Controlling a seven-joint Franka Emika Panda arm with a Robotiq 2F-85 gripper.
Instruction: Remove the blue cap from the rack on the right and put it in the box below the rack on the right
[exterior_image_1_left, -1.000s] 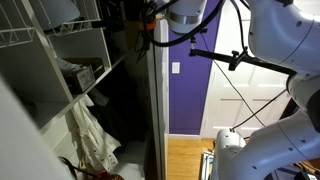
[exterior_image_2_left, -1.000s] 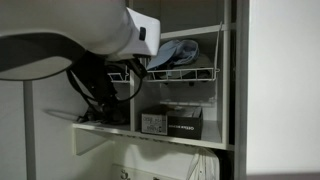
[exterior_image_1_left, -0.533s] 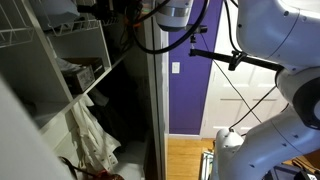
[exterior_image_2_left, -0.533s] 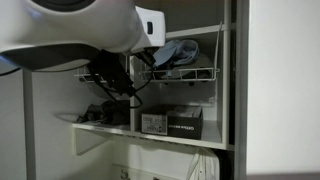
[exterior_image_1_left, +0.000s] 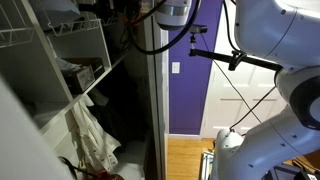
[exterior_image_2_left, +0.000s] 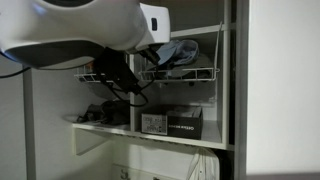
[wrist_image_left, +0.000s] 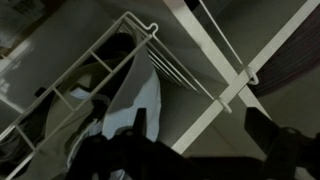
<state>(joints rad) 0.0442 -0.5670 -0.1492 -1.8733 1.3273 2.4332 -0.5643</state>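
The cap's pale edge lies to the left of my gripper's finger gap in the wrist view. My gripper should shift to that side and move forward onto it.
The blue cap lies crumpled on the white wire rack at the right of the closet. Directly below it, the black cardboard box stands on the shelf, its white label facing out. My white arm fills the upper left, and its dark wrist end hangs at rack height, left of the cap and apart from it. In the wrist view my gripper is open with nothing between the fingers. It faces white rack rods and a pale bluish cloth; I cannot tell whether that cloth is the cap.
A second wire rack hangs left of the cap's rack, with dark items on the shelf below. The closet's side wall bounds the right. A white cloth hangs low in the closet beside the door frame.
The arm has swung further across towards the racks. Its dark wrist end rose a little and shifted right. The jaws stayed open.
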